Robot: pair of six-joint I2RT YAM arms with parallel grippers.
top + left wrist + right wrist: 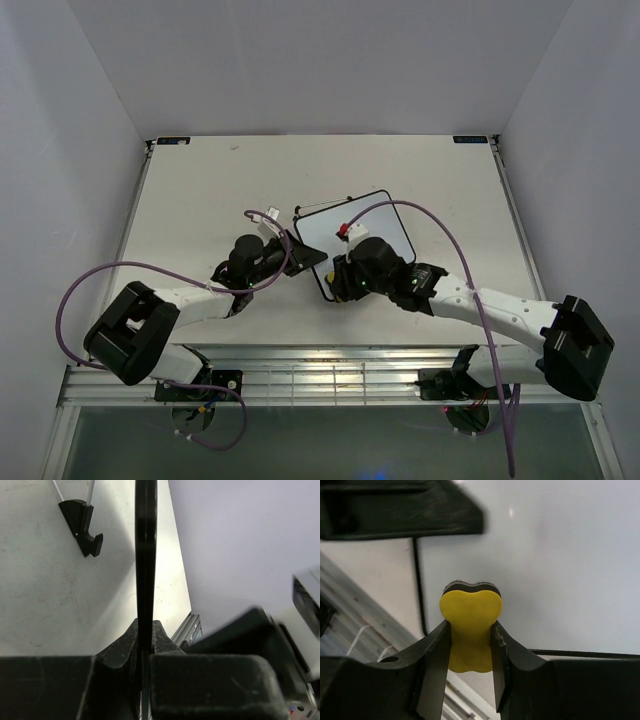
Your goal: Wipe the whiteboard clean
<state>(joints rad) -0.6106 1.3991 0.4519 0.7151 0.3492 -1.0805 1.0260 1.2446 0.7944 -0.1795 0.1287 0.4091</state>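
Note:
My right gripper carries the eraser (pixel 470 605) across the whiteboard next, lowers it and releases, since bare tabletop lies outward of the gripper and to its right in the top view.
The whiteboard (pixel 388 218) lies tilted at the middle of the table, white with a thin black frame; no writing shows on its visible part. My left gripper (pixel 303 256) is shut on its left edge. In the left wrist view that frame (pixel 146 555) runs edge-on between the closed fingertips of the left gripper (pixel 146 636). My right gripper (pixel 343 277) hangs over the board's near-left part, shut on a yellow eraser (pixel 470 605). The eraser's dark felt side rests against the board surface (pixel 560 555), held between the right gripper (pixel 470 630) jaws close to the board's corner.
A black wire stand foot (pixel 82 525) sits on the table beside the board. An aluminium rail (pixel 320 375) runs along the near edge. Purple cables (pixel 450 245) loop over both arms. White walls enclose the table on three sides.

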